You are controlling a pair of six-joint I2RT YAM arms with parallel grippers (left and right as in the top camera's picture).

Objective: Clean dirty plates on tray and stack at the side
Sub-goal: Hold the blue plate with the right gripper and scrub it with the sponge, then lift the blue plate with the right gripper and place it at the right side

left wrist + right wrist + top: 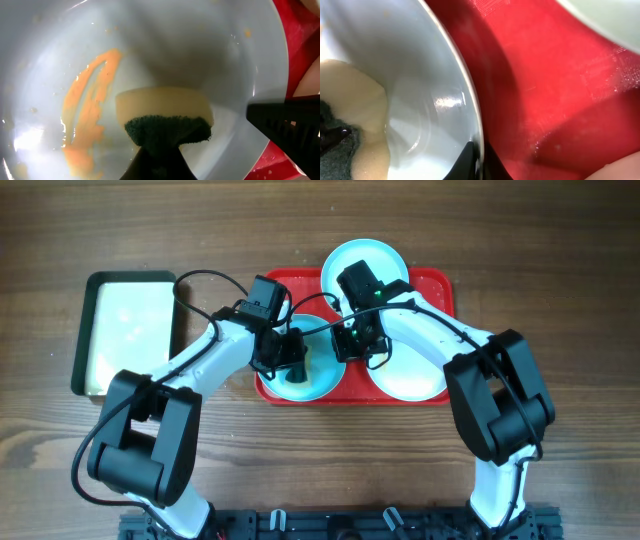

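Observation:
The robot's right gripper rises next, carries the plate past the tray [441, 283] and lets go of it on the bare tabletop, since that lies to its right in the overhead view.
The red tray [441, 283] holds three plates. My left gripper [292, 367] is shut on a yellow sponge with a green scouring side [165, 107] and presses it on the front-left pale blue plate [318, 386]. That plate [175, 40] has an orange smear [90, 100] left of the sponge. My right gripper [352, 347] is shut on this plate's right rim [476, 150], one finger inside and one outside. A second pale blue plate [365, 260] lies at the tray's back. A white plate [415, 378] lies at the front right, partly under my right arm.
A black-rimmed cream pan [125, 330] sits on the wooden table left of the tray. The tray floor [545, 75] right of the gripped plate is wet, and another plate's edge [605, 20] shows beyond it.

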